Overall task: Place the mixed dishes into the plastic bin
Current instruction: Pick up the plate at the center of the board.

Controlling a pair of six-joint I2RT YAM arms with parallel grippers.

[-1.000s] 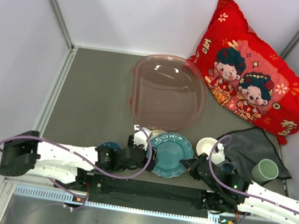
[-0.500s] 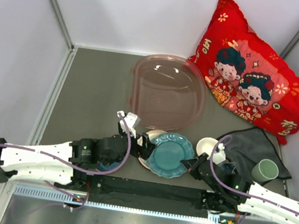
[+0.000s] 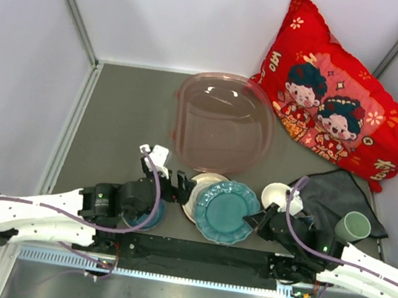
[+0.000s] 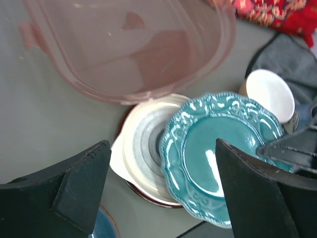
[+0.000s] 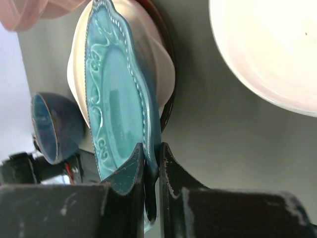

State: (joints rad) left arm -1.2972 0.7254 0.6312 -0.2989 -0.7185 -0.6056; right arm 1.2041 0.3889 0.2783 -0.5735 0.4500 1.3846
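Observation:
I will next move the teal plate (image 3: 226,210) in my right gripper outward and to the left in the top view, past the blue bowl, because the bare tabletop there has room to release it.
The teal scalloped plate (image 3: 226,210) lies partly over the blue-ringed white handled plate (image 3: 200,188), and both show in the left wrist view (image 4: 223,144) (image 4: 141,144). My right gripper (image 3: 254,221) is shut on the teal plate's rim (image 5: 151,163). My left gripper (image 3: 179,183) is open and empty, above and left of the plates. The blue bowl (image 3: 144,212) sits under my left arm. The cream-white bowl (image 3: 279,196), the pale green cup (image 3: 353,227) and the pinkish plastic bin (image 3: 222,122) stand apart. The small blue mug is partly hidden.
A dark grey cloth (image 3: 334,195) lies under the green cup at the right. A red cartoon-print pillow (image 3: 333,102) leans in the back right corner. White walls close in the left and back sides.
My left arm has drawn back to the left, off the plates, uncovering the white handled plate. My right gripper holds the teal plate, which has shifted slightly.

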